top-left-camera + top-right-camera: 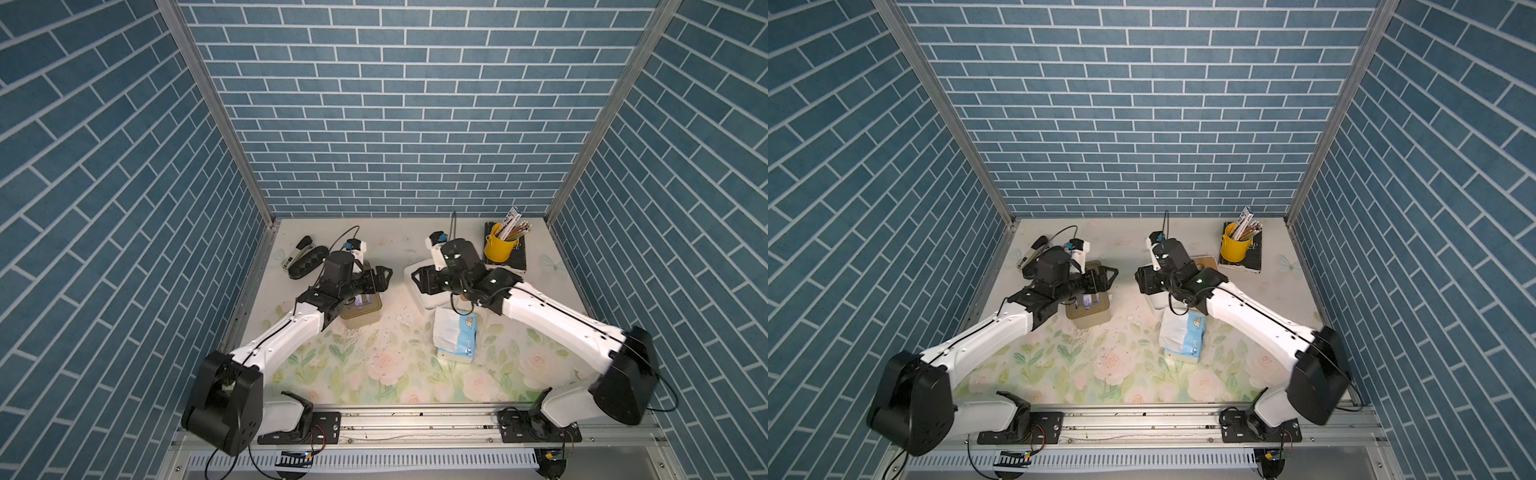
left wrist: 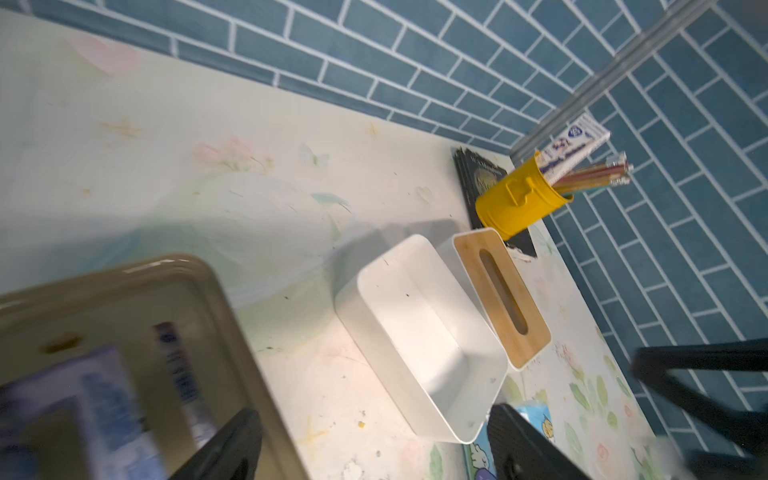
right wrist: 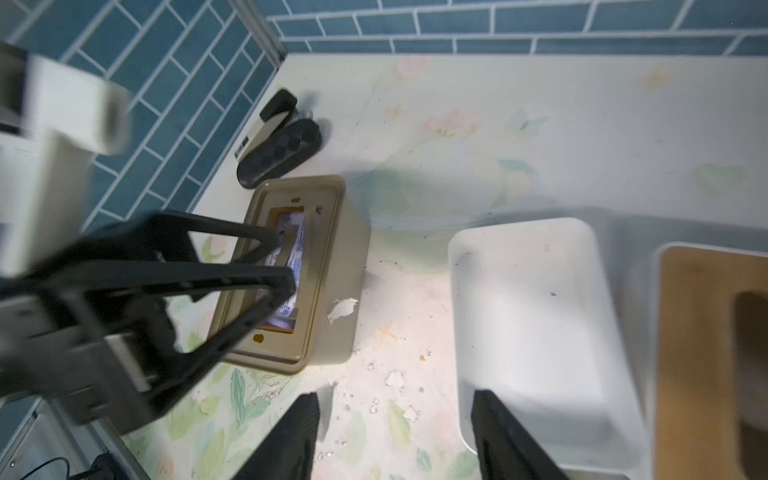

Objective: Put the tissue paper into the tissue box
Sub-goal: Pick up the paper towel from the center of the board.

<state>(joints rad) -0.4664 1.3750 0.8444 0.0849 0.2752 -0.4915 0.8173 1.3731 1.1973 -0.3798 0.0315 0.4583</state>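
Observation:
The pack's blue near corner [image 1: 468, 347] lies below and back toward the base, so my right gripper should next pull back and lower its open fingers around the pack.
The tissue paper [image 1: 455, 338] is a blue and white pack lying flat on the floral table, just in front of the tissue box; both top views show it [image 1: 1183, 336]. The tissue box [image 2: 419, 336] is white, open and empty, with its slotted wooden lid [image 2: 498, 291] beside it. My right arm hides most of the box [image 1: 426, 301] from above. My right gripper [image 3: 397, 415] hangs open over the box's left end, holding nothing. My left gripper [image 2: 374, 436] is open and empty too, between a beige box and the white one. A corner of the pack [image 2: 536, 419] shows by one left finger.
A beige box [image 1: 361, 309] with a purple and white pack inside stands under my left wrist. A stapler [image 1: 297, 251] and a black case [image 1: 307, 262] lie at the back left. A yellow cup of pencils [image 1: 500, 245] stands on a dark book [image 1: 519, 255] at the back right.

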